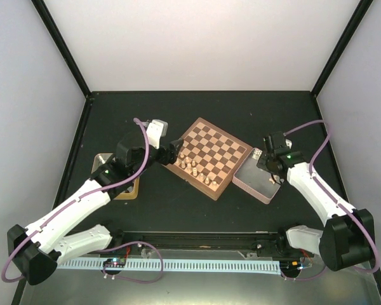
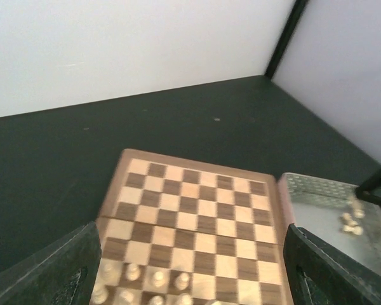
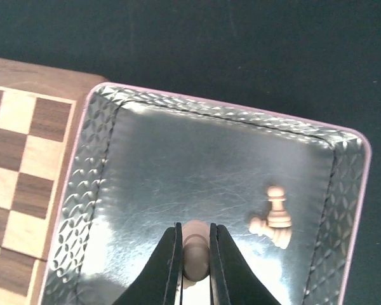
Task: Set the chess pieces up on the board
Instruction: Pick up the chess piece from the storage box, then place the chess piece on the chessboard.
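I need to move my right gripper to the left in the top view next, to the next empty square of the pawn row, then lower it there and let go.
The chessboard (image 1: pixel 219 145) lies tilted mid-table; it also shows in the left wrist view (image 2: pixel 197 210) and at the left edge of the right wrist view (image 3: pixel 16 159). Several pale chess pieces (image 1: pixel 192 166) stand on its near-left squares, seen blurred in the left wrist view (image 2: pixel 143 279). My left gripper (image 1: pixel 175 147) hovers open and empty over the board's left corner, fingers (image 2: pixel 51 273) wide apart. My right gripper (image 3: pixel 194 257) is shut on a pale chess piece (image 3: pixel 194 244) above the grey metal tray (image 3: pixel 101 165). A pale pawn (image 3: pixel 277 204) lies on its side in the tray beside another piece (image 3: pixel 270 230).
The grey tray (image 1: pixel 247 180) with a pink rim sits against the board's right side. A gold-coloured metal tray (image 1: pixel 128 190) lies under the left arm. White walls and black frame posts enclose the dark table.
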You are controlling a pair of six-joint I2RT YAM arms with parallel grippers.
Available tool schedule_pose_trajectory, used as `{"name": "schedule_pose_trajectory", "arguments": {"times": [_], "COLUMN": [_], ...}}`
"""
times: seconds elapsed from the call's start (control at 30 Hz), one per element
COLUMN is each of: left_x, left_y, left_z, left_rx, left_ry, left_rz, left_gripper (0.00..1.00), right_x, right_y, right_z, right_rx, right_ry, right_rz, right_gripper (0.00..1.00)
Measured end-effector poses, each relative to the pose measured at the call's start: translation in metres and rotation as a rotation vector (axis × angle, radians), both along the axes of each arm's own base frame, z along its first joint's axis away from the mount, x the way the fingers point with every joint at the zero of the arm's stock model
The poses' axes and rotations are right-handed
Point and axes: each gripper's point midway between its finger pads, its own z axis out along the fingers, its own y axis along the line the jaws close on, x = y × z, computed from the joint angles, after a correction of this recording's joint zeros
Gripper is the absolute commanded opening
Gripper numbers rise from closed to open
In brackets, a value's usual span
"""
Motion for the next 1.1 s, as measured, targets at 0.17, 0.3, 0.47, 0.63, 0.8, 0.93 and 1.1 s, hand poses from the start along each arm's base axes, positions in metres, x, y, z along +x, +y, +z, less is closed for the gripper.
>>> {"name": "schedule_pose_trajectory", "arguments": {"times": [0.17,0.3,0.47,0.63,0.8,0.93,1.1], "left_x": [-0.013,-0.024,-0.057,-0.076,-0.081,-0.077,-0.064], "left_y": [-0.034,-0.072,-0.123,-0.160,-0.185,-0.201,-0.207], "left_z": [-0.004,-0.038,-0.077,-0.088,-0.108,-0.109,-0.091], "left_rx": [-0.102,-0.128,-0.096,-0.072,-0.027,-0.019,-0.035], "left_ry": [0.026,0.098,0.117,0.029,-0.003,-0.001,-0.022], "left_rz": [-0.180,-0.308,-0.471,-0.581,-0.622,-0.622,-0.576], "left_gripper": [0.78,0.79,0.80,0.80,0.79,0.77,0.72], "right_x": [0.000,-0.004,-0.020,-0.031,-0.035,-0.035,-0.032], "right_y": [0.017,0.035,0.056,0.069,0.071,0.070,0.071], "right_z": [0.006,0.015,0.018,0.020,0.029,0.029,0.031], "right_rx": [0.105,0.257,0.477,0.606,0.653,0.649,0.625], "right_ry": [0.000,-0.031,-0.042,-0.009,-0.023,-0.025,-0.044], "right_rz": [0.021,-0.005,-0.058,-0.104,-0.123,-0.122,-0.071], "right_gripper": [0.01,0.01,0.01,0.01,0.01,0.01,0.01]}}
